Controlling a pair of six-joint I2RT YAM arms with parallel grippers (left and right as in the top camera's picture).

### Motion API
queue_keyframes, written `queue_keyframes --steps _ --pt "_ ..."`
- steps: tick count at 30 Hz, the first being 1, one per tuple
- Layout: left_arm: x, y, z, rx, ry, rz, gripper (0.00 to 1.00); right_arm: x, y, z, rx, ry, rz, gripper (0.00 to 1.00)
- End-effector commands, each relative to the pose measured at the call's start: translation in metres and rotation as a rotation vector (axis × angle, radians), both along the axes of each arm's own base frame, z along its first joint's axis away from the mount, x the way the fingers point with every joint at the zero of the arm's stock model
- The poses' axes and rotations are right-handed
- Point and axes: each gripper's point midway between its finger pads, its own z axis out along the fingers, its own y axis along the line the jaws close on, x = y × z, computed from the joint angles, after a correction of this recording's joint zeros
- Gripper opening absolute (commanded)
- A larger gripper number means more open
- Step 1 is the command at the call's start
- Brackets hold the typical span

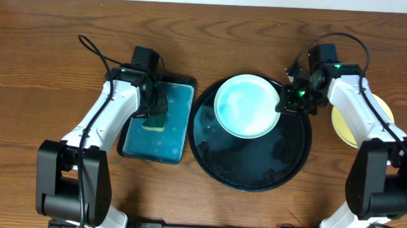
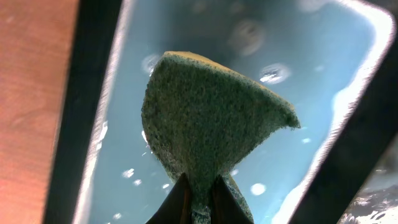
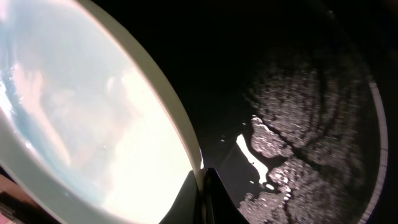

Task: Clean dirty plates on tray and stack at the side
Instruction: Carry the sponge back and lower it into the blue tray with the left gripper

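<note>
I will lower my left gripper into the teal tray next, slightly toward the black tray's side, and let go of the sponge, because beneath the sponge there is open bubbly water.
A pale mint-white plate point(image 1: 246, 105) is held tilted over the far part of the large round black tray point(image 1: 256, 175). My right gripper point(image 1: 286, 104) is shut on the plate's right rim; the wrist view shows the fingers point(image 3: 200, 186) pinching the rim of the plate point(image 3: 81, 118) above the wet tray point(image 3: 311, 112). My left gripper point(image 1: 155, 112) is shut on a green-and-yellow sponge point(image 1: 155, 120) over the rectangular teal tray point(image 1: 171, 143). The wrist view shows the fingers point(image 2: 199, 196) clamped on the sponge point(image 2: 211, 124). A pale yellow plate point(image 1: 346, 124) lies on the table at the right, partly hidden by my right arm.
The teal tray point(image 2: 124, 149) holds water with bubbles. The black tray is wet with suds. The arms' cables loop over the far part of the wooden table point(image 1: 46, 86).
</note>
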Motion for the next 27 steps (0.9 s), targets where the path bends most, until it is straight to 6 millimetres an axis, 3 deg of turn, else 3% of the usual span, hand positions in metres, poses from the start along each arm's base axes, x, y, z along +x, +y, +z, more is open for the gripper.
queue_keyframes --steps 1,6,15,24,25,27 --pt "0.003 -0.012 -0.002 -0.065 -0.006 -0.052 0.07 0.001 -0.012 0.011 -0.062 -0.051 0.021 0.01" --pt "0.006 -0.022 -0.001 -0.106 -0.024 -0.127 0.07 0.0 -0.033 0.023 -0.186 -0.095 0.003 0.01" --pt "0.004 -0.024 -0.018 -0.115 -0.043 -0.153 0.08 0.003 -0.068 0.069 -0.448 -0.263 -0.038 0.01" --pt "-0.004 -0.013 -0.039 -0.059 -0.042 -0.149 0.08 0.002 -0.07 0.101 -0.739 -0.399 0.006 0.01" --pt "-0.004 -0.013 -0.039 -0.056 -0.043 -0.155 0.13 0.002 -0.068 0.103 -0.767 -0.411 0.017 0.01" --pt "-0.004 -0.013 -0.039 -0.056 -0.043 -0.155 0.35 0.001 -0.063 0.108 -0.822 -0.438 0.04 0.01"
